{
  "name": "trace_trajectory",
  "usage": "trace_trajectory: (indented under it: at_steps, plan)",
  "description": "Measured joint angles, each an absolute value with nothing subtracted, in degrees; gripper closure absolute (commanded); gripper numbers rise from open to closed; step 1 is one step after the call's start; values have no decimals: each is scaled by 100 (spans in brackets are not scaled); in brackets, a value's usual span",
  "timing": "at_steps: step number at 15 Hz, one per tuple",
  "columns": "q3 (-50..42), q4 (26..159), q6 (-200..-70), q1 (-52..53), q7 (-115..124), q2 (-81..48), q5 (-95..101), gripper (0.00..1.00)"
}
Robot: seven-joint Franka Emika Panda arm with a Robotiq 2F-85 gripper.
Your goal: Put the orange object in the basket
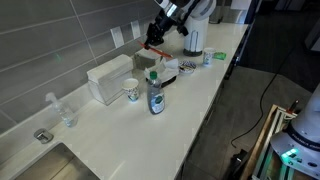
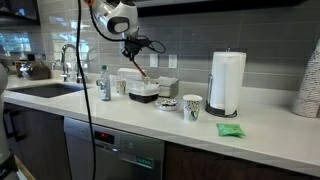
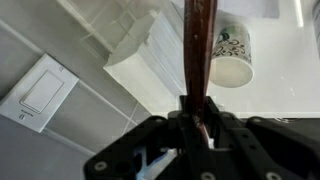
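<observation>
My gripper moves down toward the open top of the basket next and releases the orange object, since the basket sits below my gripper and the stick's tip.
My gripper [image 3: 197,112] is shut on the orange object [image 3: 197,45], a thin orange-red stick that points away from the jaws. In both exterior views the gripper [image 1: 157,36] [image 2: 136,50] hangs above the counter with the stick [image 1: 151,47] [image 2: 144,68] slanting down from it. The basket [image 1: 168,79] [image 2: 144,96], white above a dark base, sits on the counter just below the stick's tip. The stick is clear of it. The basket is hidden in the wrist view.
A white rectangular box [image 1: 108,78] [image 3: 160,60] stands by the wall with a patterned cup [image 1: 132,92] [image 3: 232,55] beside it. A blue-labelled bottle [image 1: 156,95] [image 2: 104,85], a small bowl [image 2: 168,103], a second cup [image 2: 192,106], a paper towel roll [image 2: 227,82] and the sink [image 2: 40,88] share the counter.
</observation>
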State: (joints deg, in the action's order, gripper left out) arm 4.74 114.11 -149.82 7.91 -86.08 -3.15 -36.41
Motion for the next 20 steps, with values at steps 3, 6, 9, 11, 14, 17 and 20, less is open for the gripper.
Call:
trace_trajectory:
  at_steps: [3,6,9,11,14,17,20]
  plan:
    - [571,11170,-15090,777,-9275,-625,-4301,96]
    - [578,10992,-15094,767,-9610,-929,-4665,96]
    - [577,10944,-15094,741,-9707,-1121,-4783,96]
    - [578,10954,-15094,728,-9805,-1201,-4946,96]
    - [578,10986,-15094,708,-9910,-1288,-5133,96]
    - [574,11012,-15094,685,-9913,-1347,-5159,96]
    - [575,11047,-15094,675,-9914,-1390,-5166,96]
